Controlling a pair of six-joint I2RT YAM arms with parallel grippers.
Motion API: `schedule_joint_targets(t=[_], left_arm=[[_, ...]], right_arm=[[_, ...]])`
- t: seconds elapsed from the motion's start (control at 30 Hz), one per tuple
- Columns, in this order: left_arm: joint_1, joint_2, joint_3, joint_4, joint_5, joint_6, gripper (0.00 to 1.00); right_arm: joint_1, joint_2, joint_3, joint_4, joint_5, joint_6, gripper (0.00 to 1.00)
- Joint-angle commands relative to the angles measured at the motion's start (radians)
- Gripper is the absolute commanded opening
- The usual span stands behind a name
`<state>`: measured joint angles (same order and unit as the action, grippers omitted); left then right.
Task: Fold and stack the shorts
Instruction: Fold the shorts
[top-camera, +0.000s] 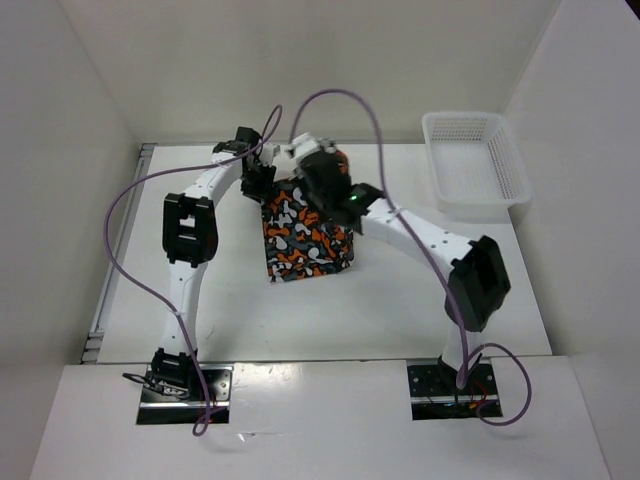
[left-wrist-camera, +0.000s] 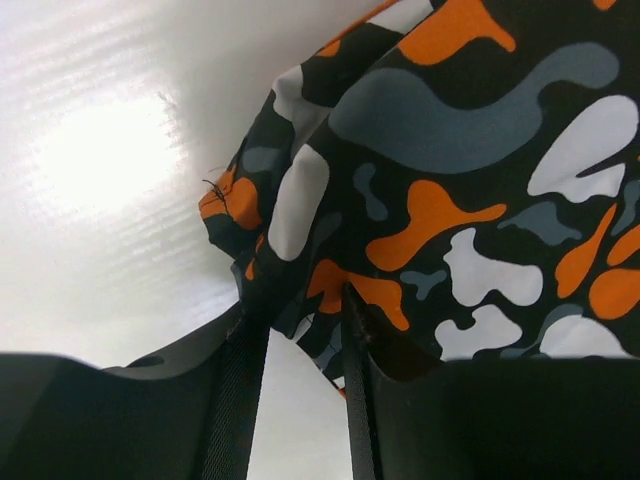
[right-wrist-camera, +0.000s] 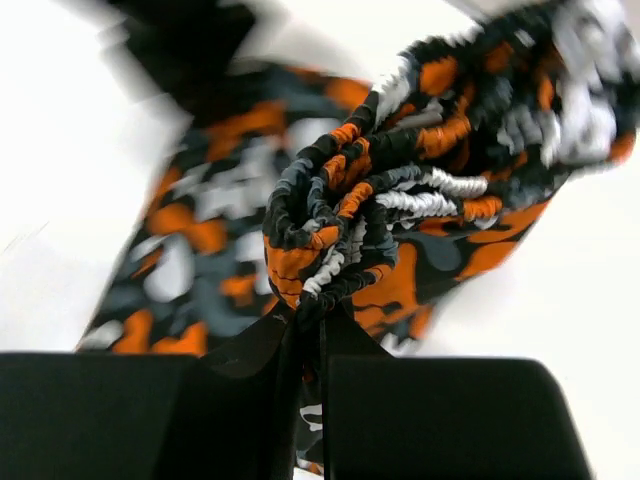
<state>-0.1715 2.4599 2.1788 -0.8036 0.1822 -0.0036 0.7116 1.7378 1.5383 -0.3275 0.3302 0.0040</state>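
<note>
The shorts' waistband is raised, so my right gripper will next move back, down and to the left in the top view onto the shorts' leg hems and release.
The shorts, printed with orange, black, grey and white blobs, lie folded to a rough square in the middle of the table, with their far edge raised. My left gripper is at their far left corner. In the left wrist view the cloth bunches between its fingertips, which stand apart. My right gripper is over their far part, left of the far right corner. In the right wrist view it is shut on the gathered elastic waistband.
A white plastic mesh basket stands at the far right of the table. White walls enclose the table on the left, back and right. Purple cables loop over both arms.
</note>
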Motion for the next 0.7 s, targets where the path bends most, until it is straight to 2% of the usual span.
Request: schedule_joint_targets(t=[0.0,0.1,0.23,0.3,0.37,0.4,0.47,0.5,0.53,0.6,0.63,0.67], left_arm=[[0.007,0.039,0.078,-0.068,0.052,0.004,0.41],[0.007,0.048,0.087,-0.068,0.071,0.004,0.41],[0.016,0.048,0.087,-0.068,0.080,0.004,0.41],[0.017,0.039,0.087,-0.068,0.080,0.004,0.41],[0.039,0.039,0.087,-0.068,0.068,0.004,0.47],[0.040,0.039,0.101,-0.068,0.057,0.004,0.49],[0.070,0.039,0.125,-0.068,0.017,0.004,0.54],[0.081,0.030,0.134,-0.068,0.005,0.004,0.59],[0.092,0.030,0.145,-0.068,-0.018,0.004,0.63],[0.130,0.019,0.180,-0.068,-0.048,0.004,0.66],[0.142,0.019,0.193,-0.068,-0.062,0.004,0.68],[0.165,-0.002,0.203,-0.068,-0.076,0.004,0.68]], right_arm=[[0.126,0.107,0.066,-0.035,0.010,-0.209,0.00],[0.192,0.195,0.110,-0.045,-0.006,-0.254,0.00],[0.221,0.270,0.146,-0.048,-0.042,-0.254,0.01],[0.230,0.293,0.158,-0.048,-0.054,-0.240,0.05],[0.230,0.324,0.167,-0.039,-0.065,-0.231,0.08],[0.239,0.333,0.178,-0.039,-0.078,-0.222,0.11],[0.250,0.347,0.192,-0.039,-0.094,-0.222,0.26],[0.262,0.347,0.216,-0.039,-0.111,-0.222,0.30],[0.276,0.347,0.226,-0.050,-0.144,-0.210,0.41],[0.285,0.347,0.264,-0.059,-0.190,-0.187,0.48],[0.285,0.333,0.275,-0.068,-0.210,-0.173,0.55],[0.285,0.304,0.284,-0.068,-0.226,-0.147,0.55]])
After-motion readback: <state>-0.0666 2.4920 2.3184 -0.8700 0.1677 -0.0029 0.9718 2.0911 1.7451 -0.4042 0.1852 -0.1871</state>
